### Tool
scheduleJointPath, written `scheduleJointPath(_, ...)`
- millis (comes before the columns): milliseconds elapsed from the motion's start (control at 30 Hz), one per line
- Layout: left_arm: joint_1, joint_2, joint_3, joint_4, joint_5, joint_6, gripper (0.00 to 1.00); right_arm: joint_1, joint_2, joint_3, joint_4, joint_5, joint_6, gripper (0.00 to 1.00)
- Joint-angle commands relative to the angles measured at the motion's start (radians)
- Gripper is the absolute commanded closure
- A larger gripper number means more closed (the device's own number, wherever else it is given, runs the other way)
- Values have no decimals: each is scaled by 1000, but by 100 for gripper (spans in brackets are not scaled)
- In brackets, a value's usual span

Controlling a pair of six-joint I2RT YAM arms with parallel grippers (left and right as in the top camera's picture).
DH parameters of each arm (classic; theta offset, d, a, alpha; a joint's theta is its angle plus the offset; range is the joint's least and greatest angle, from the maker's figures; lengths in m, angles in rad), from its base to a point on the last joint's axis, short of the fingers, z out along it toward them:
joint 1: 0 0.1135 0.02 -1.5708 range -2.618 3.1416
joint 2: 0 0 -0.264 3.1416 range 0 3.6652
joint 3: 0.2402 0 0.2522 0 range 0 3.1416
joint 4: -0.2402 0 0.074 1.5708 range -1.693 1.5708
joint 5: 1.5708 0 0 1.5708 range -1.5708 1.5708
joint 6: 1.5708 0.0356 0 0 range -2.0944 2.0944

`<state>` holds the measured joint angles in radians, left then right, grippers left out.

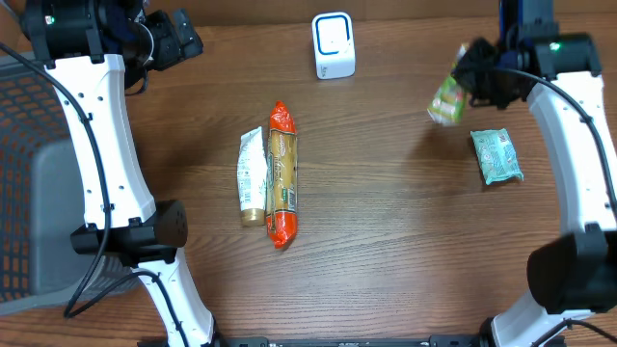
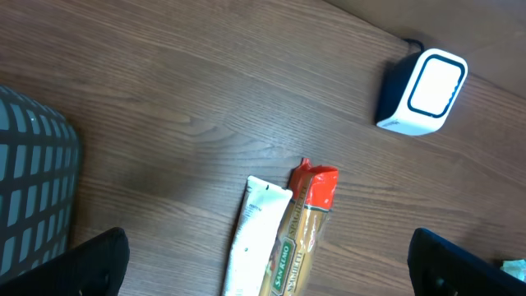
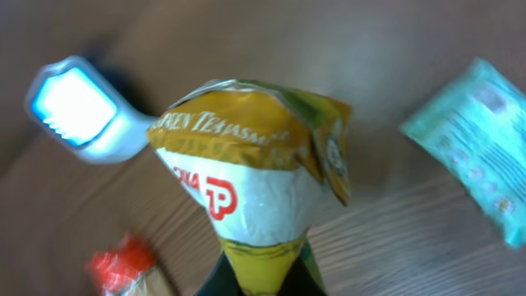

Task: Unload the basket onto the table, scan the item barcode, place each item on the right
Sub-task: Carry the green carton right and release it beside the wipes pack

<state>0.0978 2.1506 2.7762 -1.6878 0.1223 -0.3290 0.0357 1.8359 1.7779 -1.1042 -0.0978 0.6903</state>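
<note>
My right gripper needs to bring the snack bag (image 1: 447, 99) it is holding down next, onto the bare wood beside the teal packet.
My right gripper (image 1: 469, 79) is shut on a yellow-green and white snack bag (image 1: 447, 99), held above the table at the back right. In the right wrist view the bag (image 3: 256, 185) fills the middle, pinched at its bottom between my fingers (image 3: 306, 275). The white and blue barcode scanner (image 1: 334, 45) stands at the back centre, left of the bag; it also shows in the right wrist view (image 3: 82, 111) and the left wrist view (image 2: 422, 91). My left gripper (image 2: 267, 265) hangs open above the table, nothing between its fingers (image 2: 99, 263).
A spaghetti pack with red ends (image 1: 281, 173) and a white tube (image 1: 253, 177) lie side by side mid-table. A teal packet (image 1: 497, 156) lies at the right. A grey mesh basket (image 1: 24, 183) stands at the left edge.
</note>
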Motion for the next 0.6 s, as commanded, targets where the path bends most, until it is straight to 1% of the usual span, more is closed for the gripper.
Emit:
scheduleJointPath(0, -6, -26, 2, -2, -6, 19, 0, -56, -10, -146, 85, 6, 235, 96)
scheduleJointPath(100, -6, -26, 2, -2, -7, 19, 0, -105, -10, -286, 209, -8, 285, 96)
scheduleJointPath(167, -7, -26, 2, -2, -7, 19, 1, -136, -10, -369, 294, -20, 290, 96)
scheduleJointPath(300, -7, -26, 2, -2, -7, 19, 0, -187, -10, -458, 362, -23, 290, 95)
scheduleJointPath(333, -7, -26, 2, -2, -7, 19, 0, -200, -10, -469, 362, -23, 290, 91)
scheduleJointPath(400, -7, -26, 2, -2, -6, 19, 0, -225, -10, -480, 357, -23, 266, 73)
scheduleJointPath(433, -7, -26, 2, -2, -7, 19, 1, -229, -10, -481, 354, -23, 256, 67)
scheduleJointPath(500, -7, -26, 2, -2, -6, 19, 1, -244, -10, -481, 336, -23, 176, 53)
scheduleJointPath(567, -7, -26, 2, -2, -7, 19, 0, -263, -10, -479, 331, -36, 89, 28)
